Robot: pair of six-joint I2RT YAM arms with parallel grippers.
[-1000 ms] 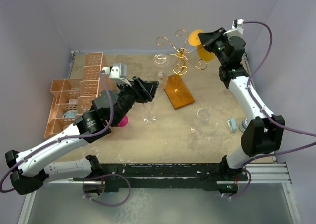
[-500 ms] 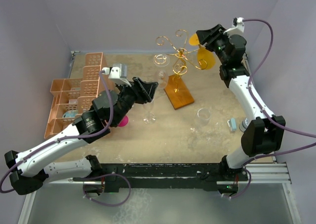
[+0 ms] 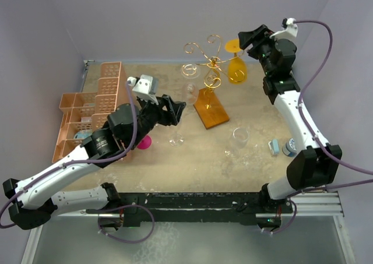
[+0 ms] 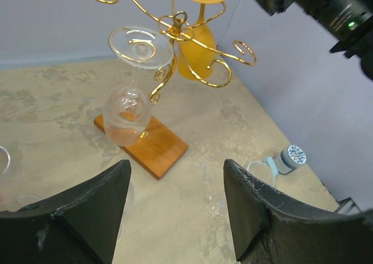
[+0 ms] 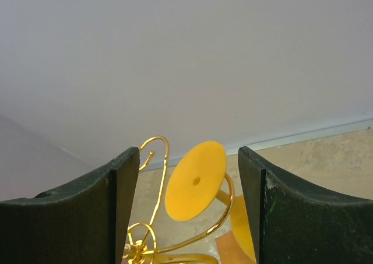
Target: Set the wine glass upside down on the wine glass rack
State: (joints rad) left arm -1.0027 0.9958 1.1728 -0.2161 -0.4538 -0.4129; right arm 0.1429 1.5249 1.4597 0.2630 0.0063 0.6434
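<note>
The yellow glass (image 3: 236,70) is already hanging, so I will next tilt my left gripper down and lower it onto the rim of the standing clear glass below the gripper's fingers.
The yellow wine glass (image 3: 236,70) hangs upside down from a curled arm of the gold wire wine glass rack (image 3: 211,60), its round foot (image 5: 195,179) resting on top of the wire (image 5: 168,152). My right gripper (image 3: 252,40) is open just behind and above that foot, its fingers (image 5: 122,176) either side of it and not touching. The left wrist view shows the yellow glass (image 4: 195,51) free on the rack (image 4: 178,24). My left gripper (image 3: 172,109) hovers open and empty left of the wooden base (image 3: 211,108).
A clear glass (image 4: 125,115) also hangs upside down on the rack. Another clear glass (image 3: 175,137) stands near my left gripper, and one (image 3: 239,137) stands right of the base. Orange lattice crates (image 3: 87,109) are at left, a pink object (image 3: 144,141) under my left arm, small blue items (image 3: 274,146) at right.
My right gripper opened, let go of the yellow glass and drew back up to the right. The glass swung down and now hangs by itself. My left gripper opened slightly wider.
</note>
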